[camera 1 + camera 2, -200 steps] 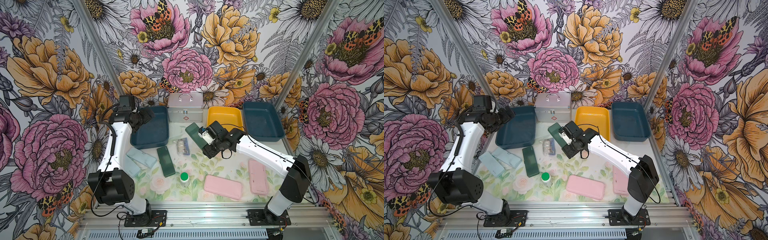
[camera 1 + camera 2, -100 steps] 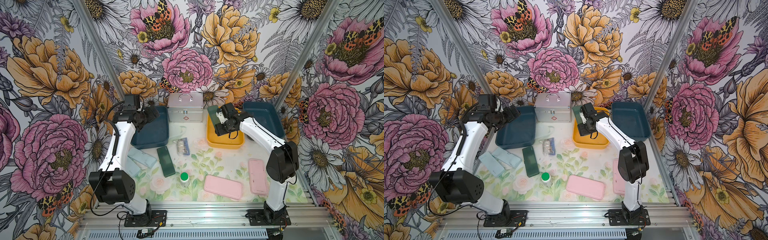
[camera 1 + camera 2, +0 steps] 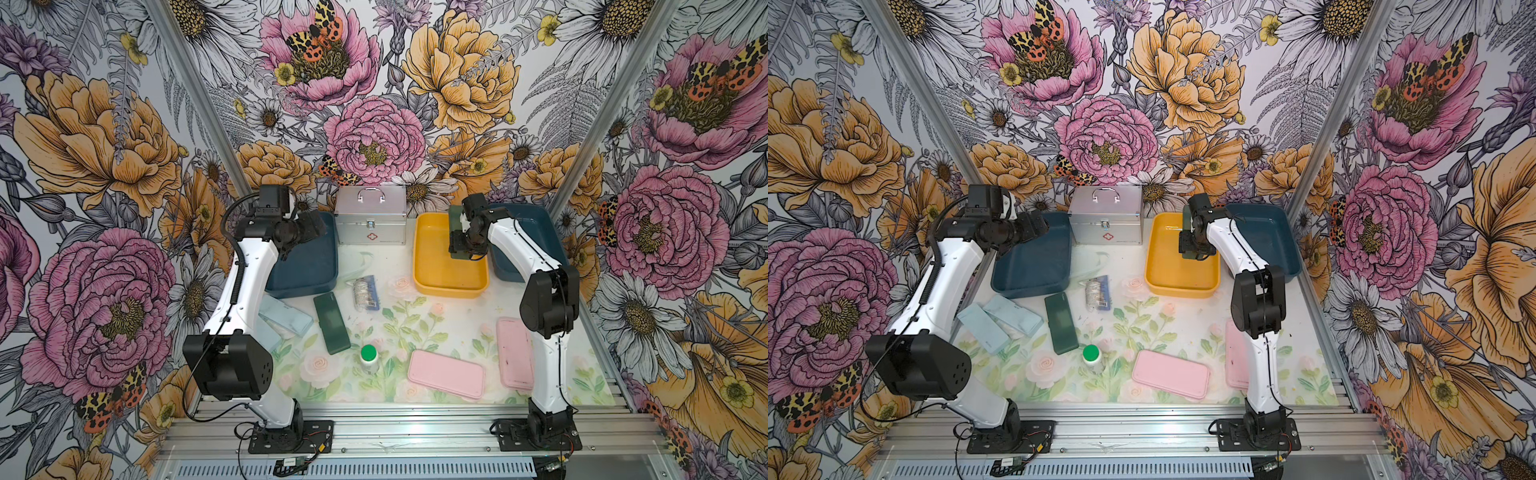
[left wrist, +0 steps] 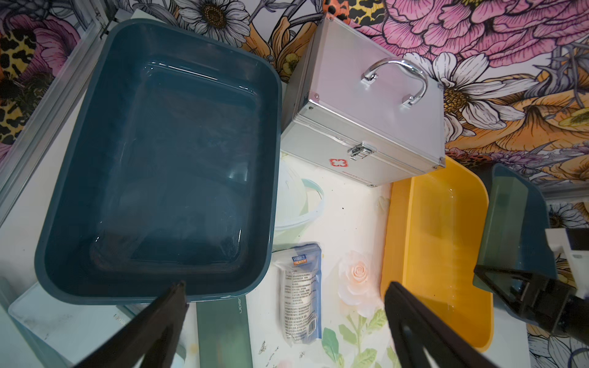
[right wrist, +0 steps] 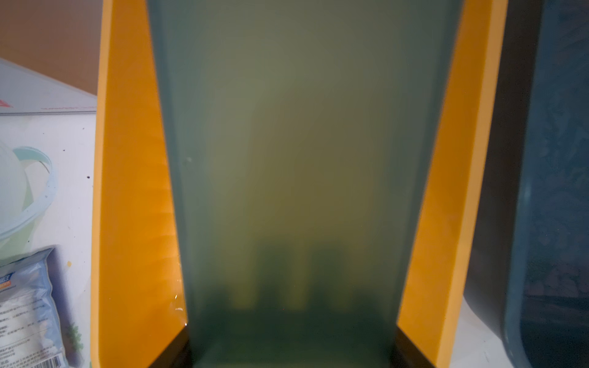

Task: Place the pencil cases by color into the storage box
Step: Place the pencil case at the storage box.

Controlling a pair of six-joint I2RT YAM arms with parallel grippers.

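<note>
My right gripper will next bring the dark green pencil case, which still hangs tilted above, down onto the bare bottom of the yellow storage box [image 3: 432,283] to release it.
My right gripper [image 3: 465,246] is shut on a dark green pencil case [image 5: 296,159], which it holds tilted over the far right part of the yellow storage box [image 3: 432,283]. The case's upper end [image 3: 1187,217] sticks up past the wrist. My left gripper [image 4: 286,285] is open and empty above the left dark blue storage box [image 3: 307,272]. On the table lie another dark green case [image 3: 331,323], two pale blue cases [image 3: 1013,314] [image 3: 978,328] and two pink cases [image 3: 446,373] [image 3: 515,353].
A silver first-aid case [image 3: 370,214] stands at the back between the boxes. Another dark blue box [image 3: 536,232] sits behind my right arm. A clear packet [image 3: 365,293] and a green-capped bottle [image 3: 368,357] lie mid-table.
My right arm has swung the green case from the middle of the table back and right, to over the yellow box. My left gripper has shifted slightly right over its blue box.
</note>
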